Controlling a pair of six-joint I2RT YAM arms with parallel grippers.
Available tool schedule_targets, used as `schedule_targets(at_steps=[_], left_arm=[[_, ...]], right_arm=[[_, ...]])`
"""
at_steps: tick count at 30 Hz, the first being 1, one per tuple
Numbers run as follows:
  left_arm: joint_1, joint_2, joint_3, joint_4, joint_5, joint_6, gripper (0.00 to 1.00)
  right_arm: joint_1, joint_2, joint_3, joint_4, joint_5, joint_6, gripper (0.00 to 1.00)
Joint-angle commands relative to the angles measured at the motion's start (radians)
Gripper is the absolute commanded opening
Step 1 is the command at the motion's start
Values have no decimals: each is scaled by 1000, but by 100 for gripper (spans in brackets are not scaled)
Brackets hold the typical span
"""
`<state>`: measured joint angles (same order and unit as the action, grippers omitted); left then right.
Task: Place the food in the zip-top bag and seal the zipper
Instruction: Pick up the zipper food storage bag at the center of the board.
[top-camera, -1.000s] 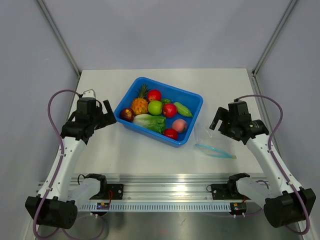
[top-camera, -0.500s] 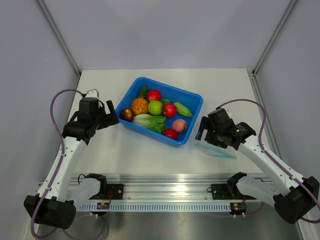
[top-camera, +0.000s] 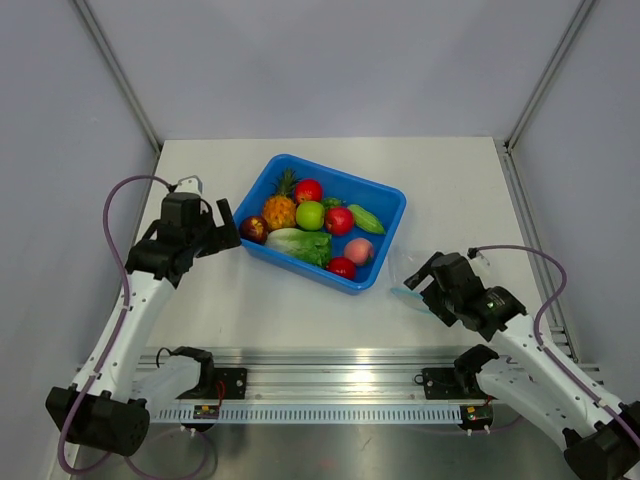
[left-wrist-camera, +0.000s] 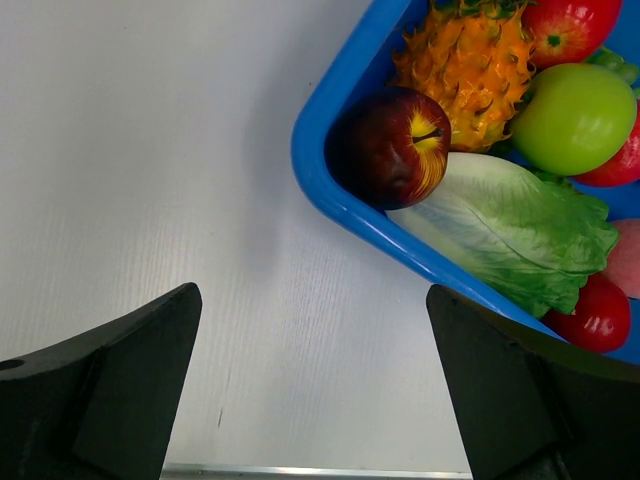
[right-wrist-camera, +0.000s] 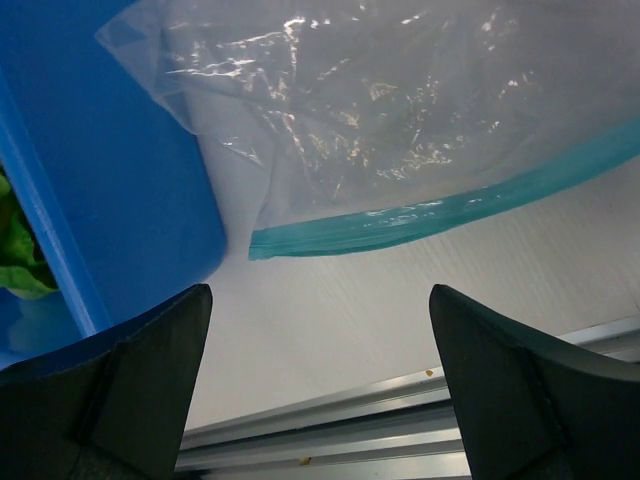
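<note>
The teal zipper near its end (top-camera: 403, 293) by the tray (top-camera: 387, 203) lies flat below the fingers of my right gripper. I will next lower my right gripper onto it and narrow the fingers around it.
The food lies in a blue tray (top-camera: 387, 203): pineapple (top-camera: 281, 208), green apple (top-camera: 310, 215), red apples (top-camera: 308, 190), lettuce (top-camera: 298, 244), pink peach (top-camera: 358, 250), dark purple-red fruit (top-camera: 253, 229), green pepper (top-camera: 366, 218). The clear zip-top bag (right-wrist-camera: 400, 110) lies flat just right of the tray, its teal zipper (right-wrist-camera: 450, 208) toward the near edge. My right gripper (top-camera: 430, 282) is open and empty, above the bag's near edge; in its wrist view (right-wrist-camera: 320, 290) the zipper is just beyond the fingertips. My left gripper (top-camera: 222, 225) is open and empty beside the tray's left corner, near the dark fruit (left-wrist-camera: 390, 148).
The tray's blue wall (right-wrist-camera: 110, 190) stands right next to the bag's left corner. An aluminium rail (top-camera: 320, 365) runs along the table's near edge, close below the right gripper. Grey walls enclose the table on three sides.
My right arm has swung down and inward toward the near edge, ending low over the bag and covering most of it from above. The left gripper has crept slightly toward the tray.
</note>
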<state>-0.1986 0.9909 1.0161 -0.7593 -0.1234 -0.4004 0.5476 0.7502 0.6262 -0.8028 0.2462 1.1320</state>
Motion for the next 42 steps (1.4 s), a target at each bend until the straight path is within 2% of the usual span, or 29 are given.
schedule_targets(at_steps=[1, 7, 12, 17, 18, 21, 22, 28, 32, 39, 42], left_arm=[[-16, 5, 52, 34, 4, 2, 99], [-32, 12, 64, 25, -1, 15, 99], [-39, 21, 67, 28, -1, 14, 99], [-64, 31, 70, 29, -5, 6, 99], [-68, 32, 70, 29, -7, 6, 99], [-81, 40, 72, 29, -9, 2, 99], [-88, 41, 73, 29, -9, 2, 99], [-152, 64, 113, 12, 16, 43, 99], [-199, 52, 136, 25, 24, 52, 99], [-320, 106, 229, 37, 117, 71, 99], [-419, 153, 279, 75, 151, 49, 97]], right_arm=[[5, -12, -62, 68, 64, 184, 97], [3, -67, -161, 134, 103, 282, 95], [-17, -104, -243, 218, 120, 325, 85], [-43, -81, -253, 278, 131, 305, 74], [-47, -72, -250, 284, 133, 292, 67], [-64, -43, -240, 303, 146, 269, 56], [-70, -34, -237, 307, 146, 261, 49], [-120, 17, -252, 358, 117, 232, 30], [-123, -14, -250, 353, 103, 230, 2], [-123, -55, -134, 295, 110, 199, 0], [-123, -37, -28, 263, 120, 195, 0]])
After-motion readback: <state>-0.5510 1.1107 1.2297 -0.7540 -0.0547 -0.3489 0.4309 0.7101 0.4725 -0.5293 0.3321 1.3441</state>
